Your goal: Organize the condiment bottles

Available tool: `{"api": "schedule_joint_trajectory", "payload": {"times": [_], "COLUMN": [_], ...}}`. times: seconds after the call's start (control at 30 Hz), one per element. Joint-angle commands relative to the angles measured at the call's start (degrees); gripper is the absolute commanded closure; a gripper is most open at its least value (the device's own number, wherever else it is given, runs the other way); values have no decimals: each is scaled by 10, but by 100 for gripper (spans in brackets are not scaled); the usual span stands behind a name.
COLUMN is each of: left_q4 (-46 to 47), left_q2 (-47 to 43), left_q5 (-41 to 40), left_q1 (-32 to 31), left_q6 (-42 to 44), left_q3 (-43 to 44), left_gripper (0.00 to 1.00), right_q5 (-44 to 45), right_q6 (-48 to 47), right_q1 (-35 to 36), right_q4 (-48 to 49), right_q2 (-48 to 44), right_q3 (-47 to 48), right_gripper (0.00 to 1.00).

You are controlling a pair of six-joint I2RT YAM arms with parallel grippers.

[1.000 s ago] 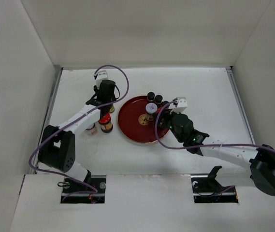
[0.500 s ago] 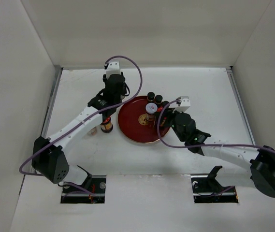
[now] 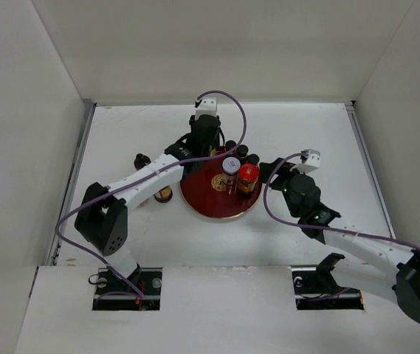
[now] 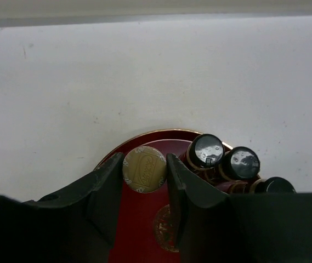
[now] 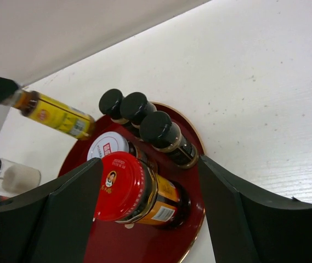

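Observation:
I should ease my left gripper toward the black-capped row, lower the bottle onto the bare tray spot beside it, which lies below, and release the gold cap.
My left gripper is shut on the gold cap of the slim yellow bottle and holds it over the back left of the round red tray. The bottle's yellow body shows in the right wrist view. On the tray stand a red-capped jar, a white-lidded jar and three dark black-capped bottles in a row at the back. My right gripper is open and empty, just right of the tray. Its fingers frame the red-capped jar from a short distance.
Left of the tray a black-capped bottle and a dark jar stand on the white table, partly under my left arm. White walls close in the table on three sides.
My left arm has carried the yellow bottle from left of the tray to over its back part. My right gripper has drawn back right, leaving the red-capped jar standing on the tray.

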Motion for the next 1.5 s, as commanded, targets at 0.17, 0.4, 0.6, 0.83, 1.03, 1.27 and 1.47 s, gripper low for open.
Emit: {"api": "schedule_joint_trajectory", "payload": {"times": [0.17, 0.4, 0.6, 0.83, 1.03, 1.27, 1.47], "left_q4": [99, 116, 126, 135, 131, 131, 129], "left_q2": [36, 62, 73, 82, 90, 89, 79], "left_q5": [30, 63, 60, 51, 51, 37, 25], "left_q1": [3, 23, 18, 15, 13, 11, 9], "left_q6": [2, -15, -7, 0, 3, 10, 11], "left_q3": [32, 22, 11, 3, 4, 1, -2], "left_gripper": [84, 83, 80, 75, 71, 53, 44], "right_q5": [4, 4, 4, 4, 3, 2, 2], "right_q6": [10, 2, 0, 0, 0, -4, -4], "right_q1": [1, 1, 4, 5, 5, 6, 8], "right_q4": [30, 29, 27, 25, 27, 25, 25], "right_q2": [16, 26, 30, 19, 19, 26, 26], "right_q3": [7, 12, 16, 13, 12, 16, 16], "right_gripper": [23, 23, 24, 24, 18, 12, 11]}}
